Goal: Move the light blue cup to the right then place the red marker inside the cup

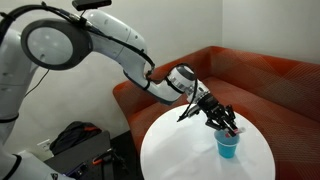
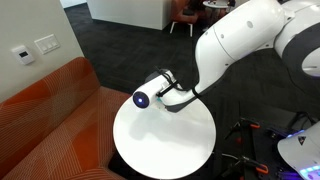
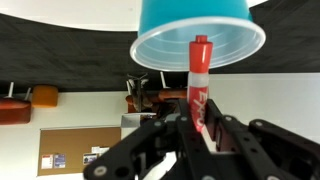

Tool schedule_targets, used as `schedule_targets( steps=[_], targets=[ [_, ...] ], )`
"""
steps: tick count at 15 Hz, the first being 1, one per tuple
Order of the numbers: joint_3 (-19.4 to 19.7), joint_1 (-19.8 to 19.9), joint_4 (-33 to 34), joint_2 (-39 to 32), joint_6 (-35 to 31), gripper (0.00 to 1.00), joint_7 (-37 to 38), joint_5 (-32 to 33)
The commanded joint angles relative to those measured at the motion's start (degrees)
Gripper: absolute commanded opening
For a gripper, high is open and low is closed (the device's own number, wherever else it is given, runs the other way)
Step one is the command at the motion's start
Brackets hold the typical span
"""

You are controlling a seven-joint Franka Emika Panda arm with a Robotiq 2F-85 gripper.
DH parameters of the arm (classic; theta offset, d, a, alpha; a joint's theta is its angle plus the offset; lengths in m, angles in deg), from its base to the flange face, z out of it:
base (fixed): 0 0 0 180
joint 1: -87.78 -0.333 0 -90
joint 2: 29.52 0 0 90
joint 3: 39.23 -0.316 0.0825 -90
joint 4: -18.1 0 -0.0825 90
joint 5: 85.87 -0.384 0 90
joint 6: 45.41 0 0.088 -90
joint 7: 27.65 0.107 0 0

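Note:
The far end of the red marker is already over the cup's opening. My gripper should move down toward the cup's opening next and let go of the marker there.
The light blue cup stands upright on the round white table, toward its right side. My gripper hangs just above the cup, shut on the red marker. The wrist view is flipped: the cup shows its open mouth at the top. The red marker stands between my fingers, and its far end lies over the cup's mouth. My gripper grips the marker's upper part. In an exterior view the table shows, but my arm hides the cup and marker.
An orange-red sofa curves round the table's far side and also shows in an exterior view as the sofa. A dark bag sits on the floor by the robot's base. The table rim is close to the cup.

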Motion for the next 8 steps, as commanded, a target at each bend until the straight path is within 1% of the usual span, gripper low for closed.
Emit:
schedule_targets(
  steps=[1,6,7,8],
  targets=[
    [-0.5,-0.4,3.0,-2.8,2.1,0.05,1.1,-0.3],
    [-0.7,-0.6,3.6,-4.7,1.9,0.05,1.2,-0.5],
    [-0.7,-0.5,3.5,-4.7,1.8,0.18,1.4,-0.6],
    [-0.8,-0.5,3.3,-4.6,1.6,0.45,1.6,-0.6]
  ],
)
